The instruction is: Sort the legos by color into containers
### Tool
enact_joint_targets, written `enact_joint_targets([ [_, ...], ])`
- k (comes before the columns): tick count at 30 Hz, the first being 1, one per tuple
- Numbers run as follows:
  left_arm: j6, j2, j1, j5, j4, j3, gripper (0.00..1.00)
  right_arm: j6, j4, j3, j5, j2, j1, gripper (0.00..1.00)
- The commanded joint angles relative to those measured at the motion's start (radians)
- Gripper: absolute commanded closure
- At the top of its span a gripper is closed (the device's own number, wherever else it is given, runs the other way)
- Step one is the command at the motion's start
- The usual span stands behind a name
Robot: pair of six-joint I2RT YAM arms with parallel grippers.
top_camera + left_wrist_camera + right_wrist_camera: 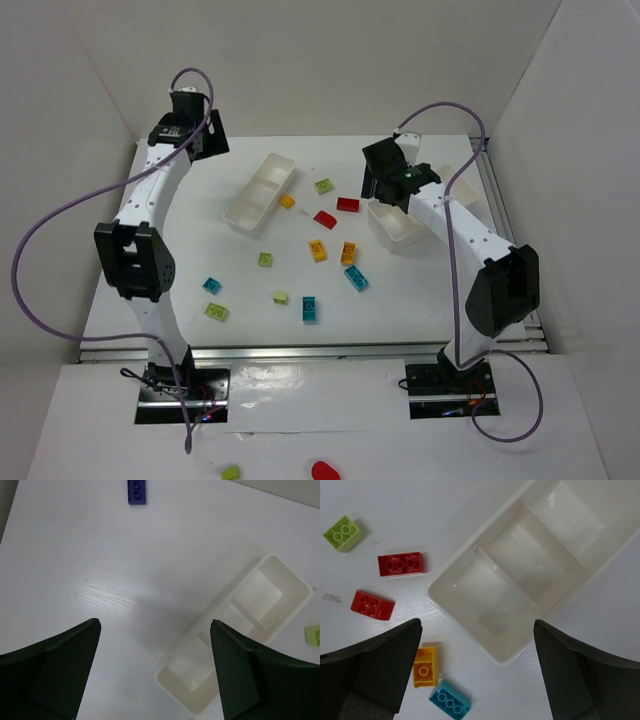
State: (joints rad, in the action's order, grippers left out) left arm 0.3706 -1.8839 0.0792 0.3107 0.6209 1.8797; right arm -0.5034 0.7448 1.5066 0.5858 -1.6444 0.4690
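Note:
The purple brick lies below and outward. Next, my left gripper lowers its open fingers outward astride its near end (137, 500) and closes across the brick's narrow width.
Both trays hold no bricks. The left tray (260, 193) shows in the left wrist view (165, 680). The right tray (398, 232) shows in the right wrist view (434, 589). Bricks lie scattered between them: red (347, 204), red (325, 219), orange (317, 250), orange (348, 253), cyan (356, 278), lime (323, 186) and more. My left gripper (203, 138) (155, 622) is open and empty, high over the table's back left, beside its tray. A purple brick (137, 491) lies beyond it. My right gripper (385, 178) (477, 622) is open and empty above the near end of its tray.
The right wrist view shows a lime brick (341, 532), two red bricks (400, 564) (372, 604), an orange one (425, 667) and a cyan one (449, 700) left of the tray. White walls close in the table. A lime piece (231, 472) and a red piece (323, 469) lie on the front ledge.

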Motion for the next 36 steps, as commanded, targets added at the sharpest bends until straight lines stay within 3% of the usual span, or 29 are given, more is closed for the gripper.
enact_joint_targets([
  [1,0.022,-0.145,-0.032,0.011,0.007,0.113,0.00,0.023,-0.123,-0.046,-0.026,0.075,0.005,0.00],
  [8,0.056,-0.366,-0.099,-0.024,-0.022,0.318,0.00,0.045,-0.153,-0.003,-0.064,0.022,0.005,0.00],
  [12,0.045,-0.471,-0.128,-0.035,-0.120,0.367,0.00,0.016,-0.110,0.026,0.075,-0.028,0.023,0.00],
  [19,0.005,-0.642,-0.148,-0.076,-0.352,0.424,0.00,0.016,-0.153,-0.005,0.181,-0.028,0.033,0.00],
  [36,0.010,-0.854,-0.190,-0.018,-0.538,0.569,0.08,-0.021,-0.039,0.119,0.200,-0.215,0.023,0.00],
])
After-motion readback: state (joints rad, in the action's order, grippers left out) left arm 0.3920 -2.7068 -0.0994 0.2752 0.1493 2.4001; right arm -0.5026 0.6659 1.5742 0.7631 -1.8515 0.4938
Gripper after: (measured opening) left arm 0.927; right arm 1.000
